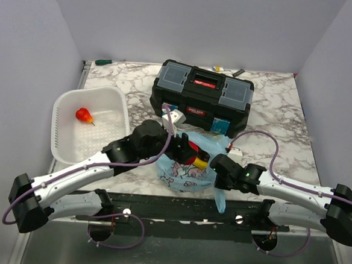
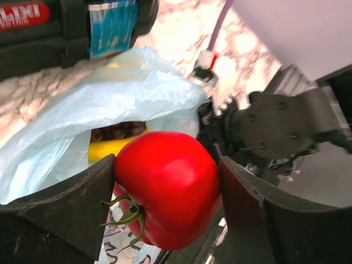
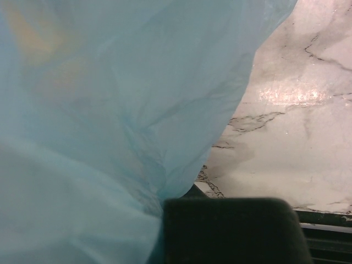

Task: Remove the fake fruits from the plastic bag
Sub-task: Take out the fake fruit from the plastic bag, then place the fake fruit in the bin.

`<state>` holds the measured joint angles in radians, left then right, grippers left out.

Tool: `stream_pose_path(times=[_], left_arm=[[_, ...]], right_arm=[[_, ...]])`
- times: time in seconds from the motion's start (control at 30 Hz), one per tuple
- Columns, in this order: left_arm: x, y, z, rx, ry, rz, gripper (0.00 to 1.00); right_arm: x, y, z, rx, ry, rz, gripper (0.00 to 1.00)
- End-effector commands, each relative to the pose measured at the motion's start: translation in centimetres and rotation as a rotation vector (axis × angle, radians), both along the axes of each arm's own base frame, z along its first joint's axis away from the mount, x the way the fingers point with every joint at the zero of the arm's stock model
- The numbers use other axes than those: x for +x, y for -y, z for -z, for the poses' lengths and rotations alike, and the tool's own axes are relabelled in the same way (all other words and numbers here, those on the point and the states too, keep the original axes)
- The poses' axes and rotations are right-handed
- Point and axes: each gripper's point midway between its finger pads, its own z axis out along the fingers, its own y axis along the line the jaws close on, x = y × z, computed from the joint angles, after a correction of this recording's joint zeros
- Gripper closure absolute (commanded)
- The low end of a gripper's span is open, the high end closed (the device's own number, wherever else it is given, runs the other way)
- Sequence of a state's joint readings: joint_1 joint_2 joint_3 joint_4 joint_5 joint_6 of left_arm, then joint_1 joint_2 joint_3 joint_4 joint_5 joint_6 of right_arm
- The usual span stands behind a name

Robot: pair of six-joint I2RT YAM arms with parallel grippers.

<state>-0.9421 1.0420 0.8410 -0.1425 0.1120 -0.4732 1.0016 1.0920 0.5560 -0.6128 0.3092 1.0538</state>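
The bottom of the white basket is bare except for one small red pepper and lies to the left of my left gripper in the top view. I should next move my left gripper over it, lower and release the red fruit.
The light-blue plastic bag point(image 1: 185, 178) lies at the table's near edge in front of the toolbox, its mouth open. My left gripper point(image 1: 188, 152) is raised above that mouth and is shut on a glossy round red fruit point(image 2: 165, 187) with a green stalk, one finger on each side of it. Behind it inside the bag point(image 2: 137, 93) lie a yellow banana point(image 2: 107, 147) and dark grapes point(image 2: 118, 131). My right gripper point(image 1: 220, 166) is shut on the bag's right edge. In the right wrist view the blue film point(image 3: 99, 110) fills the left and runs in beside one dark finger point(image 3: 231, 231).
A black toolbox point(image 1: 201, 96) stands just behind the bag. A white slotted basket point(image 1: 64, 130) at the left holds a small red pear-shaped fruit point(image 1: 84, 115). A green-handled screwdriver point(image 1: 105, 61) lies at the back left. One loop of the bag hangs over the table's front edge point(image 1: 219, 198).
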Motion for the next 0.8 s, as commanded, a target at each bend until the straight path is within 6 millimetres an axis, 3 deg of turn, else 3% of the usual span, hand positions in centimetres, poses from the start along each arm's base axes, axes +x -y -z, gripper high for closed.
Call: stream_pose_path(times=[0.0,0.1,0.2,0.33,0.37,0.47,0.53,0.67,0.77], left_arm=[[-2.6,-2.4,-6.0,-0.158,0.085,0.083,0.61],[-2.0,-6.0,-8.8,-0.178,0.176,-0.032,0.61],[0.2,-11.1,-10.0,-0.088,0.257,-0.275,0.61],[2.8,-19.4,-9.1,0.121,0.311,-0.651,0.61],[3.3,-22.4,-8.5,0.190,0.309,-0.794,0.61],[3.1,-28.6,-7.1,0.357,0.330,-1.063,0.67],[2.9,-30.2,-6.4,0.408,0.350,-1.121,0.68],[3.7,-30.6,-5.2,0.481,0.357,-1.110,0.68],[4.6,-31.2,-3.1,0.594,0.307,-1.129,0.68]], right_arm=[[0.1,0.3,0.0,-0.009,0.018,-0.003,0.99],[0.1,0.4,-0.2,-0.002,0.029,-0.004,0.99],[0.2,0.5,-0.5,-0.004,0.034,0.005,0.99],[0.3,0.4,-0.8,0.005,0.040,0.009,0.99],[0.2,0.3,-0.7,0.009,0.038,0.006,0.99],[0.1,0.3,-0.5,0.016,0.035,-0.002,0.99],[0.0,0.4,-0.5,0.012,0.031,0.000,0.99],[0.2,0.3,-1.2,0.018,0.041,0.002,0.99],[0.3,0.2,-1.4,0.023,0.051,0.003,0.99]])
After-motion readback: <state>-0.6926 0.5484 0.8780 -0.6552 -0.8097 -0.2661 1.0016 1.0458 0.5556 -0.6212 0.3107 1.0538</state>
